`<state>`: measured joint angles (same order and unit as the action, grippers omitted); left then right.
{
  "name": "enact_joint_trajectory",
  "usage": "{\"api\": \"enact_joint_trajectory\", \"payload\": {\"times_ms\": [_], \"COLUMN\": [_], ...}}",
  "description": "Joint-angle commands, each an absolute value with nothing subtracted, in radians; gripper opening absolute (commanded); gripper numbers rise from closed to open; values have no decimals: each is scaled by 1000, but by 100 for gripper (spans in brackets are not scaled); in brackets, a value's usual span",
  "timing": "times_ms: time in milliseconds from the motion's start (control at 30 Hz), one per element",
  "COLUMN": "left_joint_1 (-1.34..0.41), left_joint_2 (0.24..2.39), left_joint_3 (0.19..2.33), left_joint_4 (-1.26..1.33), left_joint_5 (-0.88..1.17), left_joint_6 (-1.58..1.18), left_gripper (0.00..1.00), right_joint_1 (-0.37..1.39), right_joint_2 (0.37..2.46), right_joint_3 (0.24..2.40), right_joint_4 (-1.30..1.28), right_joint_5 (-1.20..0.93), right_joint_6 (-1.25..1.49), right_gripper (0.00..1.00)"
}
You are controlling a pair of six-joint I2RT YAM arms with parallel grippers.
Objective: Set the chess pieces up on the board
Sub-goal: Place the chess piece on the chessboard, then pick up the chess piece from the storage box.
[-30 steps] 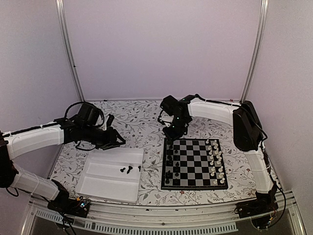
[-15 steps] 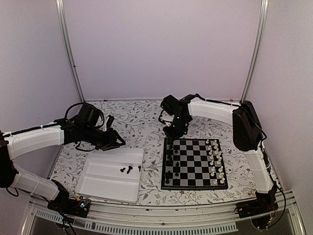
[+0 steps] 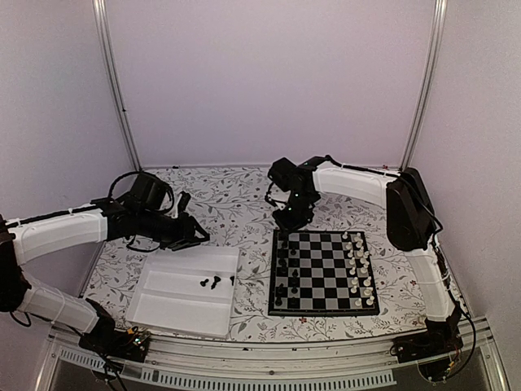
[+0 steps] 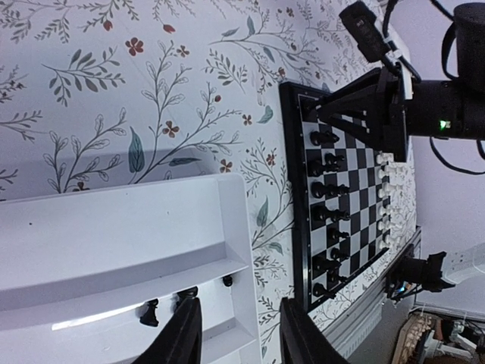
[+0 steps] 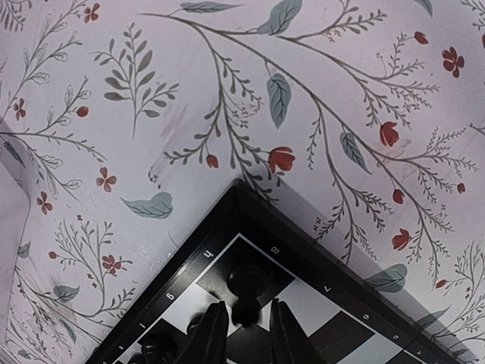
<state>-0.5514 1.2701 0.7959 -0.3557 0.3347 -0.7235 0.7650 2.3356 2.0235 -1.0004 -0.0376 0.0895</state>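
Note:
The black piece farthest from the board is still in the tray (image 3: 175,305); my left gripper needs to go down and back onto it next.
The board (image 3: 321,273) lies right of centre, with black chess pieces (image 3: 285,273) along its left side and white ones (image 3: 358,269) along its right. My right gripper (image 3: 286,221) hangs over the board's far left corner. In the right wrist view its jaws (image 5: 244,330) are open, a finger either side of a black piece (image 5: 246,280) that stands on the corner square. My left gripper (image 3: 195,236) hovers open and empty over the far edge of the white tray (image 3: 175,305). Three black pieces (image 3: 213,282) lie in that tray, and the same tray pieces (image 4: 186,294) show ahead of the left fingers.
The table has a flowered cloth (image 3: 236,204). The tray sits left of the board with a narrow strip of cloth between them. Metal posts (image 3: 118,90) and pale walls close in the back and sides.
The right gripper's jaws have parted around the black piece on the corner square, which now stands free. The left arm has not moved.

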Motion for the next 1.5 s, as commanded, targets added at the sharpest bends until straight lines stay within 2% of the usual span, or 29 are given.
{"api": "enact_joint_trajectory", "payload": {"times_ms": [0,367,533,800,933,1033,1267,1467], "left_joint_1": [-540,-540,-545,-638,-713,-752,-769,-768], "left_joint_2": [1283,1264,1238,1247,1317,1373,1440,1482], "left_joint_3": [784,776,749,709,722,753,804,807], "left_joint_4": [-333,-358,-421,-464,-426,-440,-558,-566], "left_joint_5": [352,361,333,259,282,252,87,107], "left_joint_6": [-726,-734,-710,-620,-540,-518,-558,-521], "left_gripper": [38,38,37,39,33,30,31,32], "right_joint_1": [760,760,760,761,763,764,772,772], "right_joint_2": [2363,2341,2236,2033,1934,1897,1837,1807], "right_joint_3": [2049,2106,2101,1945,1839,1788,1688,1635], "right_joint_4": [-1016,-1049,-1084,-1022,-946,-919,-878,-865], "right_joint_5": [-46,-65,-68,-120,-135,-145,-165,-169], "right_joint_6": [91,101,124,143,133,136,158,169], "right_gripper": [24,29,33,34,33,33,33,32]}}
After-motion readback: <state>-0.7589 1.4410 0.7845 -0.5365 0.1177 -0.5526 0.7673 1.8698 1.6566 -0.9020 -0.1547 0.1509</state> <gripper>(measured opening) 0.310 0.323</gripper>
